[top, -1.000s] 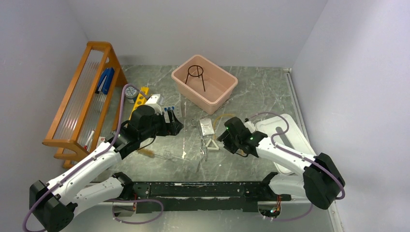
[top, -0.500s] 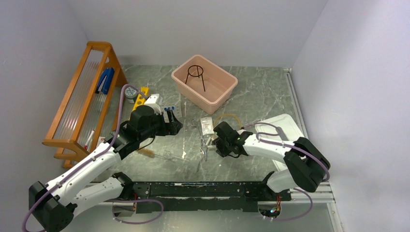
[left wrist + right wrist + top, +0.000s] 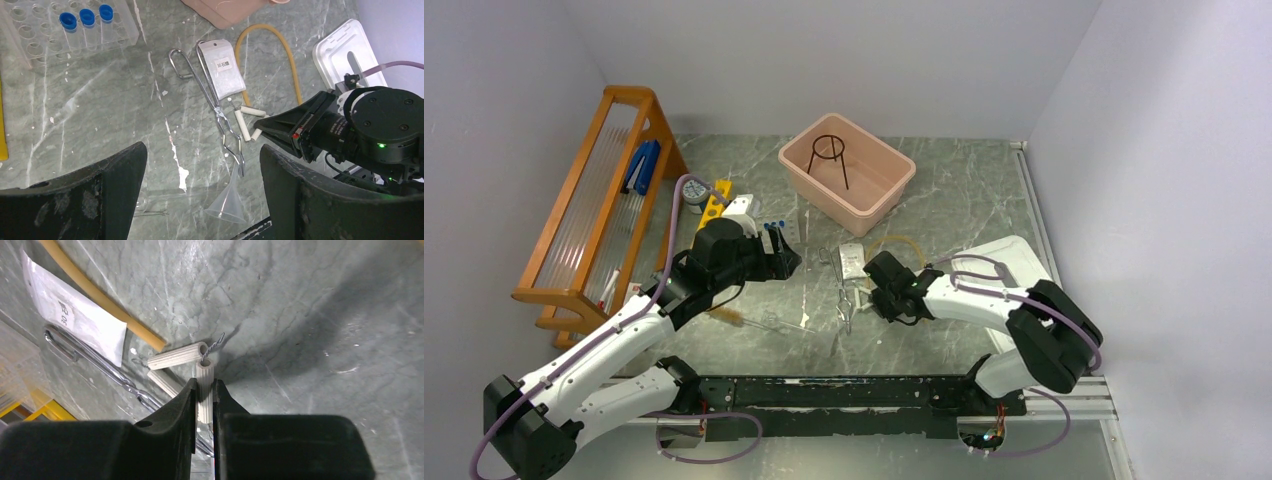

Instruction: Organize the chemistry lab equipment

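I will next lift the triangle with my right gripper, carry it outward over the pink tub, then lower and release it, because the tub's bottom is bare beside the tripod.
My right gripper is shut on one ribbed side of the white triangle, which lies on the table; it also shows in the left wrist view. The metal tongs lie just left of it, and the tan rubber tubing arcs behind. My left gripper is open and empty, above the table near a clear funnel. Blue-capped tubes stand in a clear rack. The black wire tripod stands in the pink tub. The yellow tube rack and the wire brush lie at the left.
A white packet lies by the tongs. The white lid sits at the right under the right arm. A wooden rack stands along the left wall. A glass rod lies near the brush.
My right gripper has moved left over the white triangle and shut on one of its sides. The left arm has barely moved.
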Robot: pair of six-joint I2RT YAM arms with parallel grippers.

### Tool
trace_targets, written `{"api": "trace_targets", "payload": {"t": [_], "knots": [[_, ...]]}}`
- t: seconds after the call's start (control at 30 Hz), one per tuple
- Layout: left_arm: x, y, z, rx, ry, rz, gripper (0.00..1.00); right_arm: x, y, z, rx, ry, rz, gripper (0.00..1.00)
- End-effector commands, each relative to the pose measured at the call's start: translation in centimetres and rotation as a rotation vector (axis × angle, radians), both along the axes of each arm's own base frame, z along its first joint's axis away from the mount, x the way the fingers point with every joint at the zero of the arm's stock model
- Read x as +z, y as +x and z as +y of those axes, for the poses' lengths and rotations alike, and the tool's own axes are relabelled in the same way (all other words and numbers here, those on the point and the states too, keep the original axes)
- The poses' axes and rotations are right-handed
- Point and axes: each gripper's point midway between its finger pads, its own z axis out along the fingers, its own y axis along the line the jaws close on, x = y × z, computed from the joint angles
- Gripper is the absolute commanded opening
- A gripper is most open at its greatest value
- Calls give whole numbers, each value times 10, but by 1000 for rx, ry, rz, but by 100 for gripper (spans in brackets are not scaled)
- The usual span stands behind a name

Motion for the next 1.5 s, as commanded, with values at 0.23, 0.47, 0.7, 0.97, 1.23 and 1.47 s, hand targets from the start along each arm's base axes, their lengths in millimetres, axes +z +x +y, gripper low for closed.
{"api": "trace_targets", "payload": {"t": [0.23, 0.47, 0.7, 0.97, 1.23, 1.47], "knots": [[2, 1, 7, 33, 12, -18, 86, 66, 18, -28, -15, -54, -223, 0], [4, 4, 14, 66, 26, -35, 86, 130, 33, -49, 39, -155, -419, 0], [6, 6, 14, 70, 20, -36, 86, 214, 85, -14, 442, -253, -707, 0], [13, 4, 14, 77, 8, -35, 87, 245, 165, -8, 677, -293, -776, 0], [13, 9, 12, 91, 9, -14, 86, 209, 213, 1, 815, -440, -654, 0], [-1, 13, 9, 94, 18, -2, 85, 167, 245, 3, 885, -539, -547, 0]]}}
